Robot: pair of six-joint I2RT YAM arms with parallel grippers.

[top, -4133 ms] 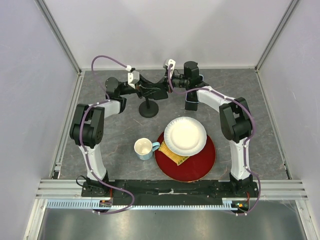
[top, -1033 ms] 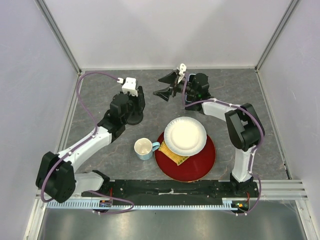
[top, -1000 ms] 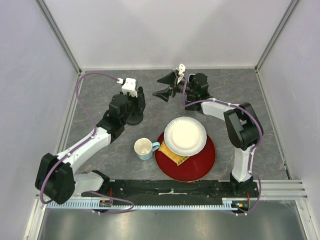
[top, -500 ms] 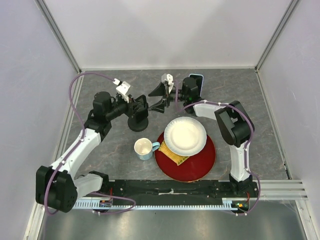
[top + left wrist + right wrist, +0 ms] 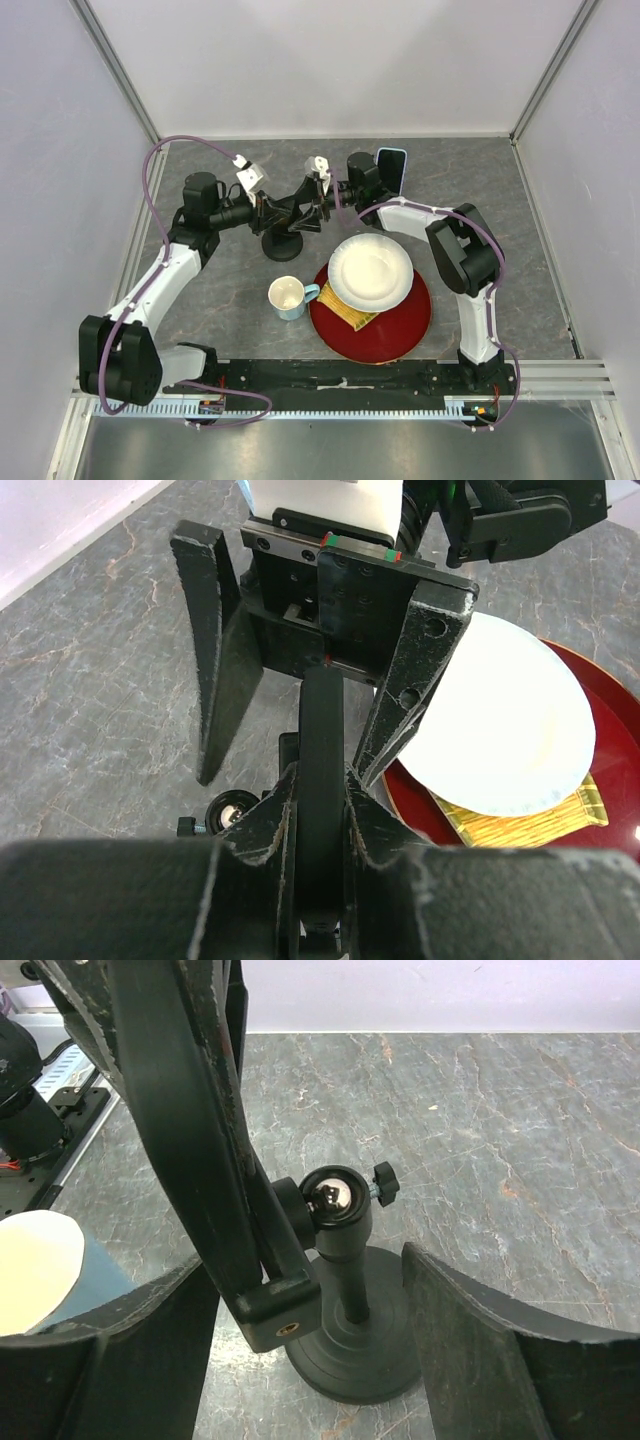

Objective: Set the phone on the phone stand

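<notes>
The left gripper carries the stand outward next, to its right in the top view, and releases it there, since bare tabletop toward the phone lies that way.
The black phone stand (image 5: 282,243) stands at mid-table, its round base (image 5: 352,1352), post and ball joint (image 5: 335,1200) showing in the right wrist view. My left gripper (image 5: 266,212) is shut on the stand's flat holder plate (image 5: 322,750), with its jaws pressed on both faces. From the other side my right gripper (image 5: 305,203) stands open, its fingers (image 5: 470,1340) straddling the post without touching it. The phone (image 5: 392,170), in a light blue case, rests at the back of the table behind the right arm, held by neither gripper.
A red tray (image 5: 400,325) carries a white plate (image 5: 370,272) and a yellow mat (image 5: 353,316) just in front of the stand. A pale cup (image 5: 288,297) sits left of the tray. Walls close in the back and sides.
My right gripper has swung left from near the phone to straddle the stand and opened. My left arm has shifted, still gripping the holder plate. The phone stayed behind.
</notes>
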